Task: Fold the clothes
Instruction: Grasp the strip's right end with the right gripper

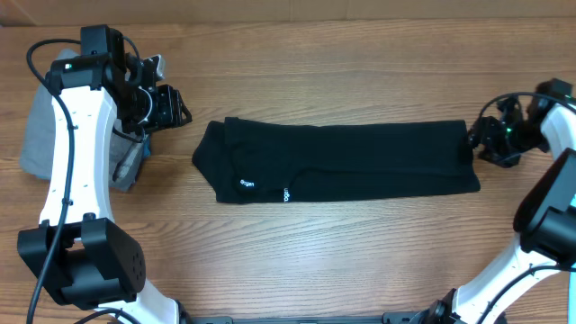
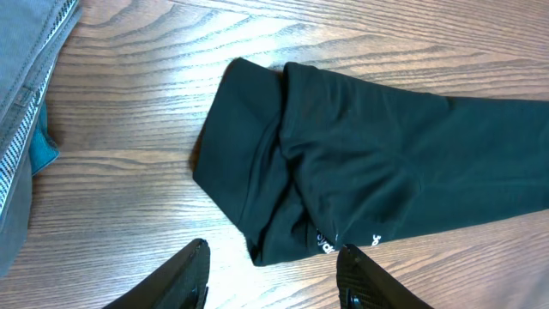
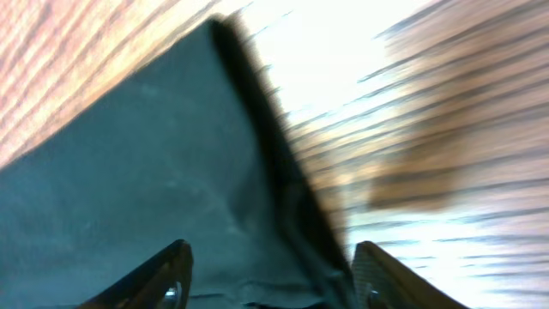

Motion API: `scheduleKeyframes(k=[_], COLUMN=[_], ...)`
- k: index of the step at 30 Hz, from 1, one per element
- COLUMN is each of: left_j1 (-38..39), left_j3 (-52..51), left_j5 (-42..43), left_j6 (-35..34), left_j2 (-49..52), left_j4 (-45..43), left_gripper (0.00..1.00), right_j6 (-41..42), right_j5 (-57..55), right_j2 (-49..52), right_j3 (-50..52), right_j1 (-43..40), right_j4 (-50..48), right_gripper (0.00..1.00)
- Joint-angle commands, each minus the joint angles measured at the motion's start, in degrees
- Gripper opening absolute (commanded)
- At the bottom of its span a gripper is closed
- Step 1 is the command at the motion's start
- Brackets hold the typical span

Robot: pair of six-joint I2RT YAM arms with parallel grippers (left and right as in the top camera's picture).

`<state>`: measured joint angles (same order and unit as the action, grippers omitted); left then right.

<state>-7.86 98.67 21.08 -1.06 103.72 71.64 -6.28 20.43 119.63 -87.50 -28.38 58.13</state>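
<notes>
I will lower my right gripper next onto the edge of the black garment between its open fingers, at the end of the garment. My right gripper will tilt flatter along the garment.
The clothes point(image 1: 342, 160) are a black garment folded into a long strip across the middle of the wooden table, with small white logo prints near its left front edge. My left gripper point(image 1: 175, 106) is open and empty, just left of the strip's left end; in the left wrist view its fingers point(image 2: 270, 275) frame the garment's lower left corner point(image 2: 283, 172). My right gripper point(image 1: 475, 144) is open at the strip's right end. In the right wrist view its fingers point(image 3: 270, 279) straddle the black cloth edge point(image 3: 171, 154), which is blurred.
A stack of folded grey clothes lies at the far left under the left arm, also in the left wrist view point(image 2: 26, 77). Bare wooden table point(image 1: 342, 252) surrounds the black strip.
</notes>
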Motion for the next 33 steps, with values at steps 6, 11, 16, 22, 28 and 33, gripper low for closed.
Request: scheduleKeyframes(k=[6,11,16,22,28,33], left_j1=[0.4,0.4,0.4,0.4,0.4,0.4], left_j3=[1.2,1.2,1.2,1.2,1.2,1.2], left_j5=[1.0,1.0,1.0,1.0,1.0,1.0], left_j6=[1.3,1.3,2.3,2.4,2.4,2.4], left_j2=[0.4,0.4,0.4,0.4,0.4,0.4], left_j4=[-0.3,-1.4,-1.6,-1.5,-1.1,-1.0], left_gripper=[0.52,0.52,0.52,0.52,0.52,0.52], right_j6=[-4.4,-9.0,-12.4,-12.4,-11.7,-9.9], right_j5=[7.9,12.5,16.3,15.2,15.1,15.3], right_j2=[1.6,5.2,9.6,11.2,11.0,8.6], right_j3=[0.7,2.6,2.9,2.9,1.9,-0.4], right_j1=[-7.4,-7.1,-5.2,-4.0,-5.2,-6.0], right_j4=[-0.7,0.6,2.6,3.4,3.9,6.1], right_gripper=[0.54,0.52,0.56,0.29,0.04,0.04])
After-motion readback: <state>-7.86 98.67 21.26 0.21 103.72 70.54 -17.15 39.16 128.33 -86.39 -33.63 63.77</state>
